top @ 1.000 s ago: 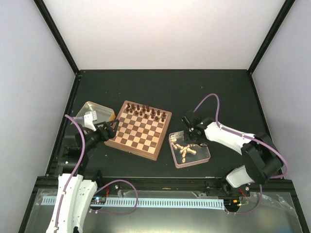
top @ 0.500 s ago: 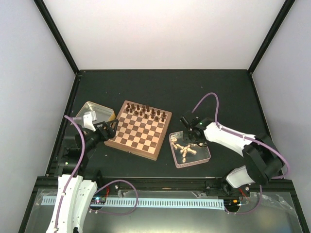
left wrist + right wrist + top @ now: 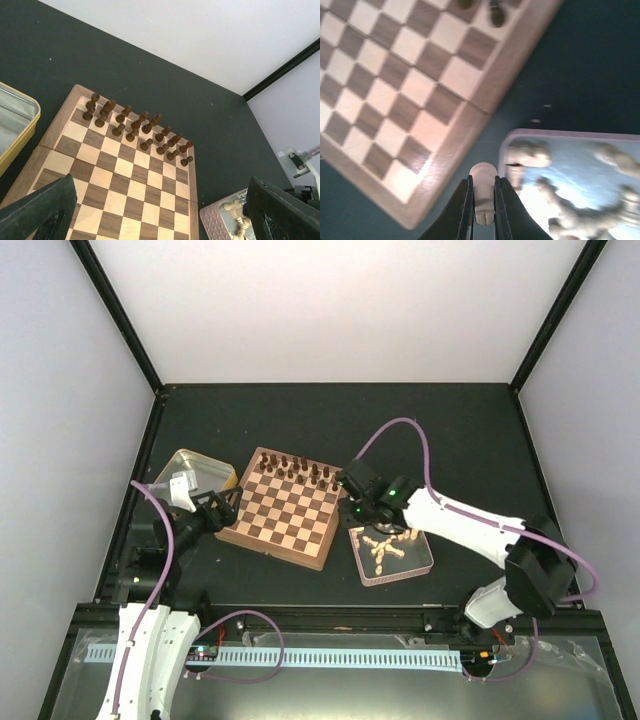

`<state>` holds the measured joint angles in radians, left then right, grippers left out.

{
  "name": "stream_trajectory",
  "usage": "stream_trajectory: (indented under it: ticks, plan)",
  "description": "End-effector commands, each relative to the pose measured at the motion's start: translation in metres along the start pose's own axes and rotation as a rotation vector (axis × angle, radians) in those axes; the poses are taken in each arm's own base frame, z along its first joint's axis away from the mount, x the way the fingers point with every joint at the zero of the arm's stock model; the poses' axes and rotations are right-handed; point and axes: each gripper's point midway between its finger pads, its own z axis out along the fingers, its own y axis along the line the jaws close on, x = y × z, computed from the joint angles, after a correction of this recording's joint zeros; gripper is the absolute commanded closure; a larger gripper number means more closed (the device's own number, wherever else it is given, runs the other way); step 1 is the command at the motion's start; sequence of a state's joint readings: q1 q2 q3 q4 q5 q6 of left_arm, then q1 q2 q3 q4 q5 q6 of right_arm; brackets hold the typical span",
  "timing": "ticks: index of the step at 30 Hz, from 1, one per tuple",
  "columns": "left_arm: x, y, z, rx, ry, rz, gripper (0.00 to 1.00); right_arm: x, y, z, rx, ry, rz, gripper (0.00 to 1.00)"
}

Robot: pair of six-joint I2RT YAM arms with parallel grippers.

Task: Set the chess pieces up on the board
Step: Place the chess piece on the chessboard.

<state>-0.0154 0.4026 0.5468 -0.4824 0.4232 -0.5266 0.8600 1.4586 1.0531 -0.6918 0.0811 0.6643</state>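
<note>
Next, the right gripper carries the pale chess piece across the border (image 3: 445,165) and down by the near tray-side corner, as the board's near rows stand empty.
The board (image 3: 285,522) lies left of centre, with dark brown chessmen (image 3: 298,472) on its two far rows. Several pale chess pieces (image 3: 383,548) lie in a clear tray (image 3: 425,565) to its right. My right gripper (image 3: 355,508) hovers over the gap between board and tray. In the right wrist view it (image 3: 483,200) is shut on a pale chess piece (image 3: 483,192), above the dark table beside the board's border (image 3: 445,165) and the tray rim (image 3: 560,134). My left gripper (image 3: 222,505) is open and empty at the board's left edge, and the left wrist view looks across the board (image 3: 120,185).
A yellow-rimmed metal tin (image 3: 195,472) sits left of the board, behind the left gripper; its rim also shows in the left wrist view (image 3: 27,127). The tray's corner (image 3: 215,220) shows there too. Black frame posts line the table's far corners.
My right gripper has moved left from above the tray to the gap by the board's right edge, with the pale piece in it. The left arm has barely moved.
</note>
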Motion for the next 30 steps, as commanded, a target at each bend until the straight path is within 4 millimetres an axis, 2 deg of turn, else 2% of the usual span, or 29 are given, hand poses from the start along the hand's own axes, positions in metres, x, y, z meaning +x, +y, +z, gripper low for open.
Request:
stream_trajectory:
  ticks: [1,3,7,12,23,30]
  plan:
    - [-0.002,-0.002,-0.004,-0.004,-0.011,0.021,0.05,0.0,0.048,0.01,-0.133,0.036,-0.039,0.99]
    - [-0.001,-0.002,-0.004,-0.005,-0.008,0.021,0.05,0.001,0.061,0.013,-0.147,0.048,-0.066,0.99]
    - [0.0,-0.001,-0.004,-0.007,-0.007,0.024,0.05,0.011,0.072,0.025,-0.081,0.099,-0.145,0.98]
    - [-0.001,-0.001,-0.004,-0.01,-0.011,0.027,0.05,0.019,0.074,0.04,0.022,0.13,-0.216,0.98]
    - [0.002,0.001,-0.004,-0.018,-0.006,0.031,0.05,0.034,0.079,0.059,0.099,0.2,-0.285,0.97]
    - [0.003,0.0,-0.004,-0.016,-0.003,0.036,0.05,0.035,0.084,0.061,0.074,0.209,-0.285,0.87]
